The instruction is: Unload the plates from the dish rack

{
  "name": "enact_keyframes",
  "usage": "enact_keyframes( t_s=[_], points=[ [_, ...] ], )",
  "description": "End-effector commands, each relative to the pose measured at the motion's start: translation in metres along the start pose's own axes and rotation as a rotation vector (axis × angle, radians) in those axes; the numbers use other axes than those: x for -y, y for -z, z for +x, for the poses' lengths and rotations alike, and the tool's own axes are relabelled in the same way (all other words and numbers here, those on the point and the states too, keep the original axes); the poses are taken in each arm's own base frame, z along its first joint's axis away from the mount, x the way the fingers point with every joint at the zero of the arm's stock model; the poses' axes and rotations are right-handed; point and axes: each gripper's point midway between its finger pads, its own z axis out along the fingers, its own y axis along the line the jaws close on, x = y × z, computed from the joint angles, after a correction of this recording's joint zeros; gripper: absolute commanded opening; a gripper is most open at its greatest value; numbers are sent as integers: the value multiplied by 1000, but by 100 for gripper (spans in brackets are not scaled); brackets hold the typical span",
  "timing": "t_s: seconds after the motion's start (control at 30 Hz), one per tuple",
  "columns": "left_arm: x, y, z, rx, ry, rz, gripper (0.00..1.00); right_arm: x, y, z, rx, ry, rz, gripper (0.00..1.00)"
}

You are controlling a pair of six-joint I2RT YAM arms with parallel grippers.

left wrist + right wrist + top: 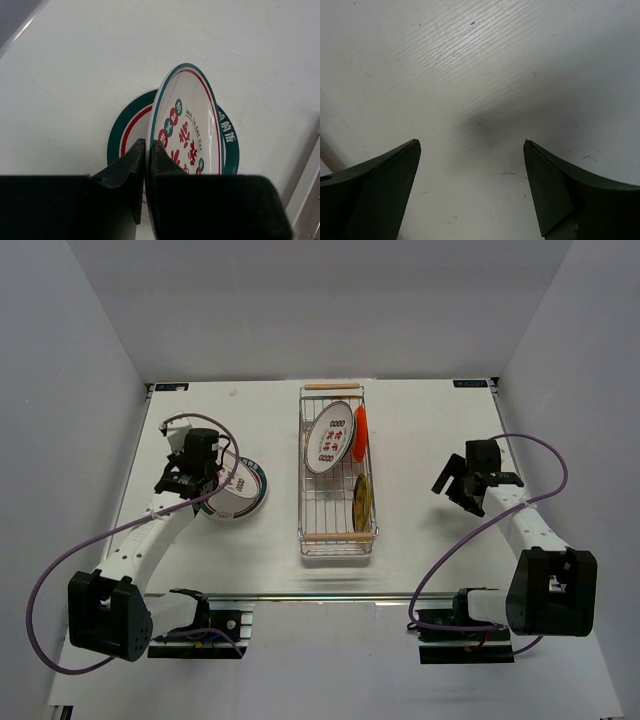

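I should move my left gripper down next toward the teal-rimmed plate (120, 135) and let go of the white plate's rim over it, because it lies flat right below the tilted white plate.
The dish rack (338, 530) stands in the middle of the table and holds a white plate with red marks (330, 437), an orange-red plate (360, 432) and a yellow-brown plate (362, 502), all on edge. My left gripper (148, 145) is shut on the rim of a white plate with a green rim and red marks (187, 120). It holds that plate tilted on edge over a teal-rimmed plate (120, 135) lying flat on the table left of the rack (252, 495). My right gripper (471, 145) (455, 483) is open and empty over bare table, right of the rack.
White walls close the table at the back and both sides. The rack's wire edge shows at the right border of the left wrist view (312, 200). The arm bases and their cables sit at the near edge.
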Motion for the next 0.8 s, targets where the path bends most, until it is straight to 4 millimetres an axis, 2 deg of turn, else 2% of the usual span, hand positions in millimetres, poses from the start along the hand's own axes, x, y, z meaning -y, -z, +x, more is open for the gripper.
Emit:
enact_keyframes(
  t_s=[0.0,0.13,0.27,0.4,0.43,0.47,0.57,0.63,0.73,0.77],
  points=[
    [10,2,-17,70,129,57,0,-5,1,-15,38,-16,-8,89],
    [3,-2,-2,46,149,28,0,-5,2,-16,43,-24,-6,89],
    [-10,-8,24,-17,182,-31,2,-3,2,-15,43,-21,1,89],
    [-18,-10,40,-59,197,-72,18,-4,3,-16,46,-26,0,89],
    [-20,-10,46,-76,192,-82,29,-4,2,-16,45,-27,-2,89],
    [-21,-11,48,-84,199,-92,33,-5,2,-15,41,-27,-6,89],
    [-29,-12,57,-104,214,-144,39,-5,1,-13,34,-25,-7,89],
    [-29,-15,66,-117,219,-147,39,-5,0,-14,35,-28,-5,89],
    [-30,-22,86,-162,206,-160,46,-7,1,-15,37,-29,-15,89],
    [-31,-24,88,-171,202,-168,52,-7,1,-14,37,-26,-14,89]
  ],
)
